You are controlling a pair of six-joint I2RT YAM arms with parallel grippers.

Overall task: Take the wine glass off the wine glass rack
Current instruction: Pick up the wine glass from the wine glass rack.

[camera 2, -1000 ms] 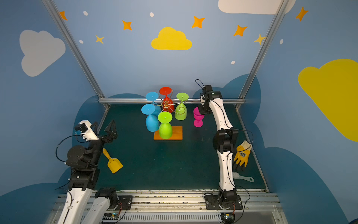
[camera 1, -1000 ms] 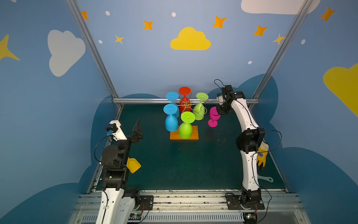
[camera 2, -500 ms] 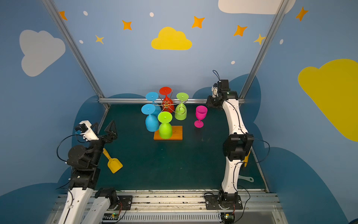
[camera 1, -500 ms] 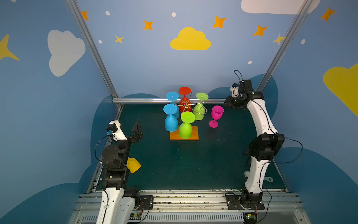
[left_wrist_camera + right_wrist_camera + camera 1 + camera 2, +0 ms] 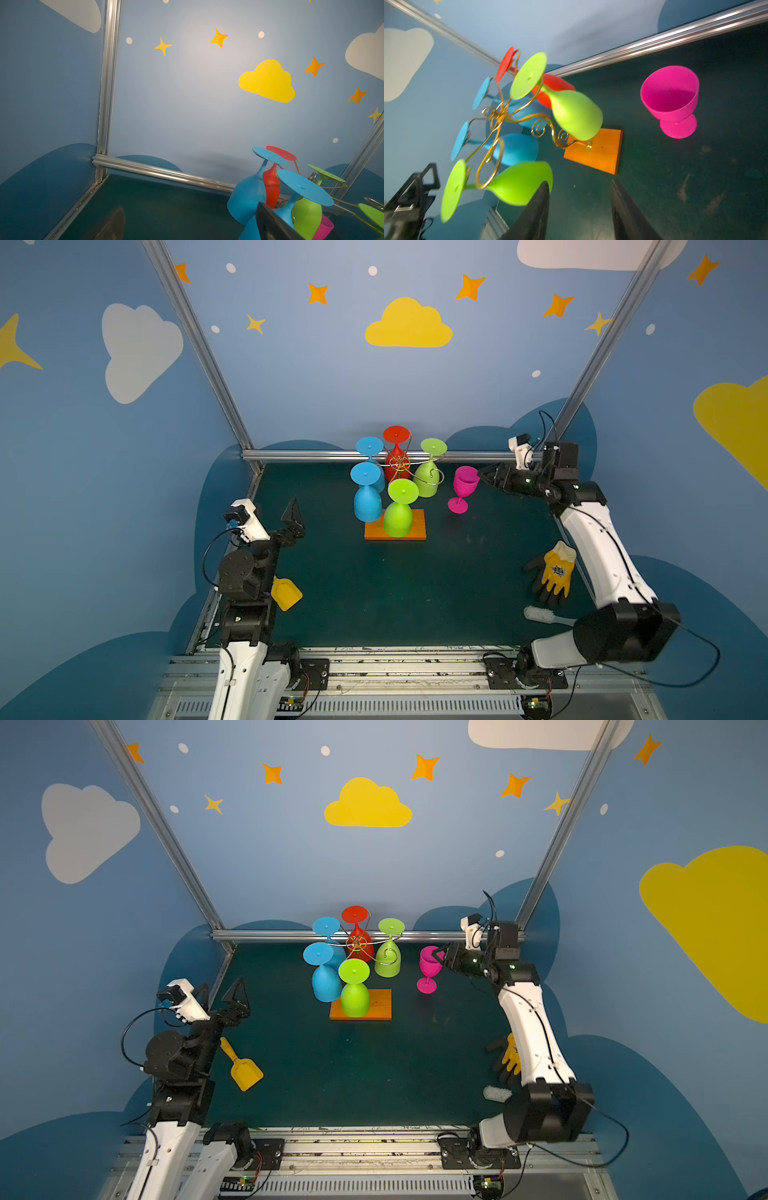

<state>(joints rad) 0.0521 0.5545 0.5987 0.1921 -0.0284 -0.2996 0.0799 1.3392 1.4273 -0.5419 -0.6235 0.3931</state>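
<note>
I should next swing my right gripper across to the near green glass, which hangs back from it past the pink glass, to pinch its foot's uncovered rim [image 5: 415, 494] [image 5: 455, 203].
The wine glass rack [image 5: 400, 466] is a gold wire stand on an orange wooden base [image 5: 602, 153], near the back middle in both top views. Several blue, green and red glasses hang upside down from it. A pink wine glass [image 5: 464, 485] stands upright on the green mat just right of the rack, apart from it. My right gripper [image 5: 482, 475] hovers by the pink glass's rim on its right side. It is open, and the right wrist view shows only mat between its fingers [image 5: 542, 199]. My left gripper [image 5: 222, 986] is open and empty at the left edge.
A yellow and black glove [image 5: 555, 572] and a white brush [image 5: 540, 615] lie by the right arm. A yellow scoop [image 5: 243, 1069] lies next to the left arm. An aluminium rail [image 5: 311, 455] and blue walls close the back and sides.
A second ago my right gripper was at the pink glass. It drew back to the right, then rose and came toward the front with jaws wider. The left arm stayed still.
</note>
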